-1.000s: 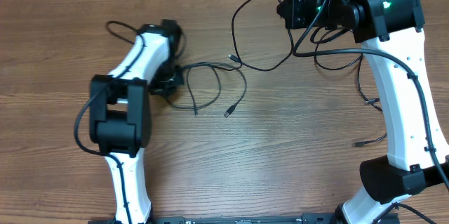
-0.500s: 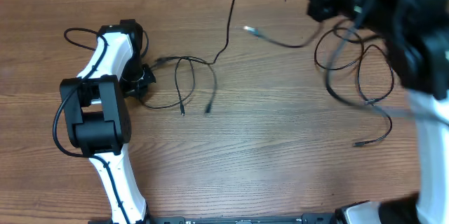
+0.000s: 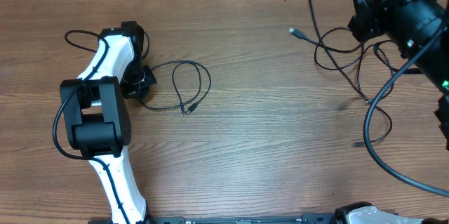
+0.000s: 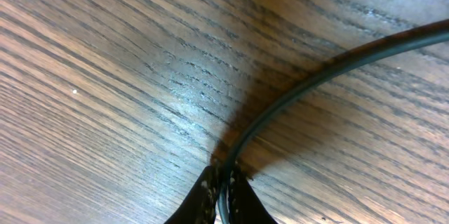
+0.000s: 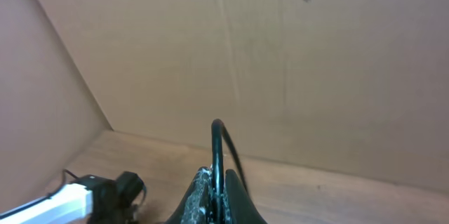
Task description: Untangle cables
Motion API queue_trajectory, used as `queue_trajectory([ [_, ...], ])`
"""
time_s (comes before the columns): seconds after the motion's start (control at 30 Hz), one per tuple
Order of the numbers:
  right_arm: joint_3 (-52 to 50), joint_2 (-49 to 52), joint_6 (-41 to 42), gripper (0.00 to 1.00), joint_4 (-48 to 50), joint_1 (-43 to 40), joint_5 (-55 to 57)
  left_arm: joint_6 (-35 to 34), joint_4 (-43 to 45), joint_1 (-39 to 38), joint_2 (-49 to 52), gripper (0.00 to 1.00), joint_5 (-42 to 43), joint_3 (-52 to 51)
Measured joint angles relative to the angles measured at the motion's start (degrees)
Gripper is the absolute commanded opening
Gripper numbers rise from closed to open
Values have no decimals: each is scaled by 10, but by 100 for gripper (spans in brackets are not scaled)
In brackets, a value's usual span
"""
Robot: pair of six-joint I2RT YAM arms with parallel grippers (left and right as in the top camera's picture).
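Next, the right gripper tips down, lowers toward the black cables below it and releases the second cable, since it faces the cardboard side.
One thin black cable [image 3: 189,76] lies in a loop on the wooden table, its plug end [image 3: 186,110] pointing toward the front. My left gripper [image 3: 143,82] sits at the loop's left end, shut on that cable [image 4: 330,66], which is pinched between the fingertips [image 4: 208,194]. My right gripper [image 5: 217,194] is raised high and shut on a second cable [image 5: 217,147] that arcs up out of its jaws. That cable [image 3: 330,41] hangs at the upper right with a silvery plug [image 3: 293,32] in the air. More black cables [image 3: 372,122] trail over the table below the right arm.
The right arm [image 3: 403,13] is lifted close to the overhead camera and hides the table's top right corner. A cardboard wall [image 5: 280,62] stands behind the table. The left arm [image 3: 98,112] stretches from the front edge to the left side.
My right arm rose up and to the right, dragging its cable off the left loop, so the two now lie apart. The left arm first moved left with its loop, then held still.
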Motion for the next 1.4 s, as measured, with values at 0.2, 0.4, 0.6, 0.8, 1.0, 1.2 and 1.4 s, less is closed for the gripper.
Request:
queue_trajectory([
  [0.2,0,18,0,4,-8,-2,11,0,11,1,-6,4,14,-9],
  [0.4,0,37,0,4,-31,-2,54,30,31,2,-10,4,69,-10],
  [0.6,0,81,0,4,-76,-3,104,69,64,-1,-10,4,202,-11],
  [0.8,0,138,0,4,-112,-11,126,82,71,-21,-4,4,281,-15],
  [1.0,0,185,0,4,-159,-50,138,83,73,-39,-2,4,306,-17],
  [1.2,0,228,0,4,-212,-94,142,83,76,-43,-2,4,310,-18],
  [1.4,0,265,37,4,-233,-140,157,83,77,-45,-2,4,312,-18],
])
